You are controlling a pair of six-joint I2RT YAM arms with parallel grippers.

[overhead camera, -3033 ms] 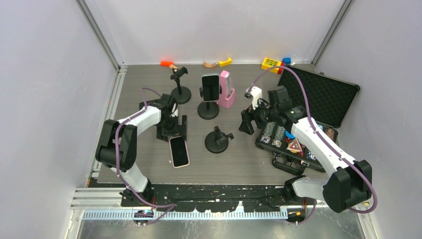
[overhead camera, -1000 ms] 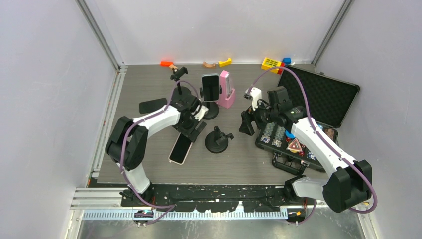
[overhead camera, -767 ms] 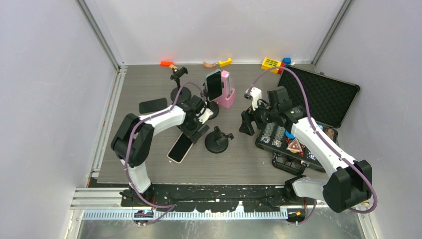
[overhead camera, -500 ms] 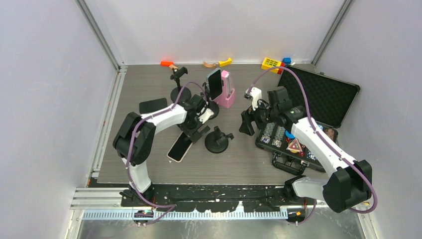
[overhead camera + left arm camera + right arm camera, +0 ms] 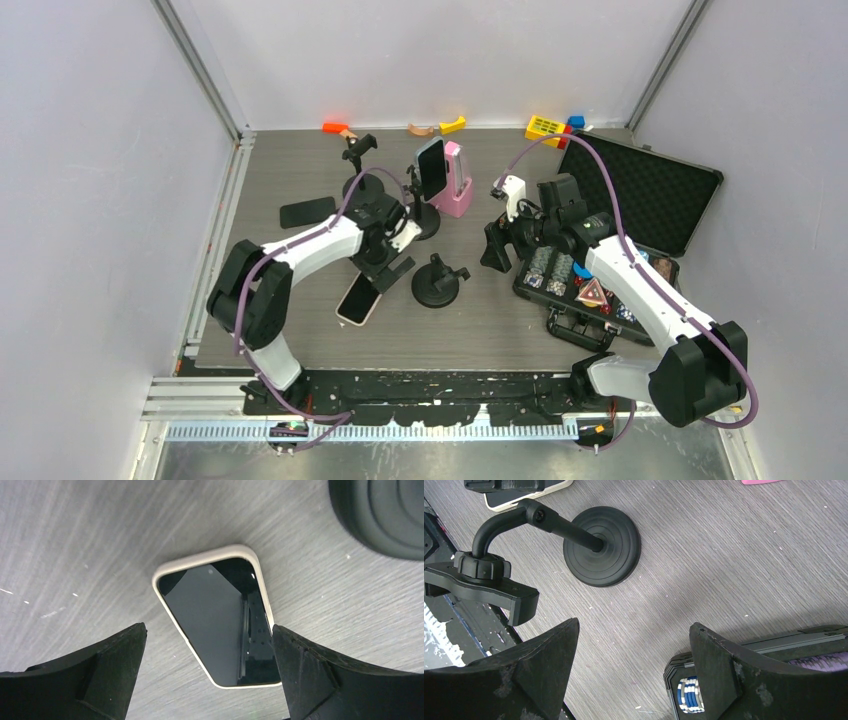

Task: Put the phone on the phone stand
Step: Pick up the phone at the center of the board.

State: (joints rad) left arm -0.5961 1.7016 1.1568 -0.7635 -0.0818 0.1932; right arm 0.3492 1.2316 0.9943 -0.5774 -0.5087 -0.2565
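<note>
The left gripper moves down slightly, back onto the middle of the phone (image 5: 360,296) (image 5: 226,637), and closes next. Its open fingers already are on either side of the cream case's long sides.
A phone (image 5: 359,299) in a cream case lies flat, screen up, on the grey table; in the left wrist view the phone (image 5: 220,622) fills the space below my jaws. My left gripper (image 5: 385,264) hovers just above its far end, open wide (image 5: 208,629), with the fingers (image 5: 105,665) apart from the case. An empty black phone stand (image 5: 437,281) stands just right of the phone, and its round base (image 5: 602,545) and clamp head (image 5: 480,582) show in the right wrist view. My right gripper (image 5: 497,247) hangs open (image 5: 634,626) over bare table, holding nothing.
A second stand (image 5: 424,205) holds a dark phone (image 5: 432,167) next to a pink holder (image 5: 456,181). A third empty stand (image 5: 361,168) is behind, and a black slab (image 5: 307,211) lies left. An open case (image 5: 600,260) with poker chips (image 5: 688,696) is at right. Small toys line the back edge.
My left jaws have stayed wide open over the cream-cased phone. The left arm nudged the loaded stand, whose phone now faces more sideways, then eased back. The right arm stayed still.
</note>
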